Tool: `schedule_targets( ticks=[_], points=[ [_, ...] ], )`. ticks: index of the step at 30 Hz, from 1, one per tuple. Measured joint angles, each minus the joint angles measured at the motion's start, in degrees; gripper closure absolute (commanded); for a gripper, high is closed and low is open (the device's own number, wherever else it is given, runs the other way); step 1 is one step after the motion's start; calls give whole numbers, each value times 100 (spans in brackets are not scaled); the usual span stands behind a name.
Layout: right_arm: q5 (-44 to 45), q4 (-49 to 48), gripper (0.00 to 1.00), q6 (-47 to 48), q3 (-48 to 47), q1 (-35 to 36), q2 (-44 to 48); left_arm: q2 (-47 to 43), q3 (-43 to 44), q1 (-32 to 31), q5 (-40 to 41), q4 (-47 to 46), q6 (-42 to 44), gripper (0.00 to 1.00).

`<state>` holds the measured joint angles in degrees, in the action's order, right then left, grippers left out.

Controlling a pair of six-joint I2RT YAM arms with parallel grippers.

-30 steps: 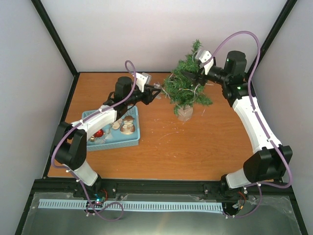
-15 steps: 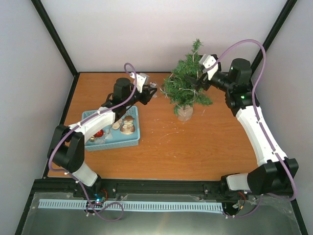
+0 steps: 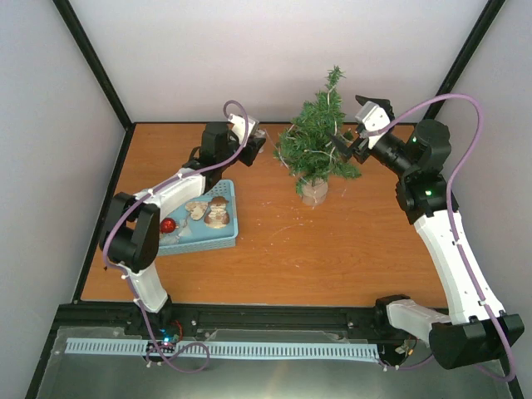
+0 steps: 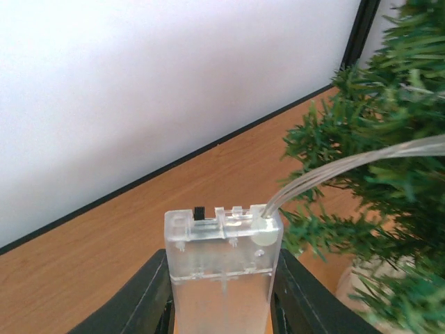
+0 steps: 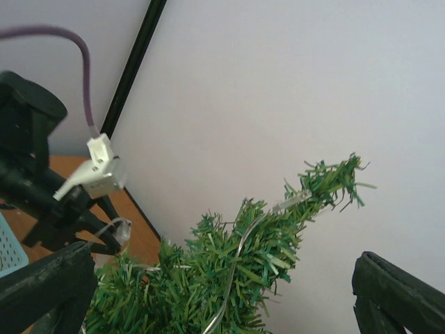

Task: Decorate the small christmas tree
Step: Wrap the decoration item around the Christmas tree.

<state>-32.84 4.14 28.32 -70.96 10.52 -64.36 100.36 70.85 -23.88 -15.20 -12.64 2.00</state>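
Note:
My left gripper will move toward the tree (image 3: 314,145) and down beside its low branches and let go of the battery box there, because the box's wire runs into the tree.
The small christmas tree (image 3: 314,145) stands on a pale round base (image 3: 314,193) at the back of the table. A clear light wire (image 5: 240,261) winds up through its branches to the tip. My left gripper (image 3: 256,141) is just left of the tree, shut on a clear plastic battery box (image 4: 222,271) whose wire (image 4: 334,170) runs into the tree (image 4: 389,188). My right gripper (image 3: 347,143) hovers at the tree's right side, raised and apart from the branches. Its jaws (image 5: 222,278) stand wide open with nothing held, and the tree (image 5: 243,271) shows between them.
A blue basket (image 3: 229,237) sits left of centre under my left arm, holding a red ball (image 3: 169,225) and brownish ornaments (image 3: 212,212). White walls and black frame posts close in the back and sides.
My right gripper has drawn back out of the branches to the right and opened wide. My left gripper has carried the battery box a little farther toward the back wall.

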Motion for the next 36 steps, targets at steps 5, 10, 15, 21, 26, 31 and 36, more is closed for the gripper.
schedule_targets(
  ticks=[5,10,15,21,26,31,36],
  points=[
    [9,-55,0,-35,11,0,114,492,577,44,2,2,157,78],
    [26,-55,0,-35,20,0,153,826,868,52,17,-105,278,78],
    [26,-55,0,-35,20,0,181,1156,1121,55,-90,-192,334,77],
    [-2,-55,0,-42,20,0,199,1364,1128,52,-330,-715,474,77],
    [-31,-57,0,-55,20,0,245,1665,1054,52,-584,-1504,597,77],
    [-61,-55,0,-57,20,0,262,1974,874,52,-839,-2238,605,74],
    [-68,-52,0,-59,20,0,310,2249,787,52,-1071,-2857,514,75]
  ],
)
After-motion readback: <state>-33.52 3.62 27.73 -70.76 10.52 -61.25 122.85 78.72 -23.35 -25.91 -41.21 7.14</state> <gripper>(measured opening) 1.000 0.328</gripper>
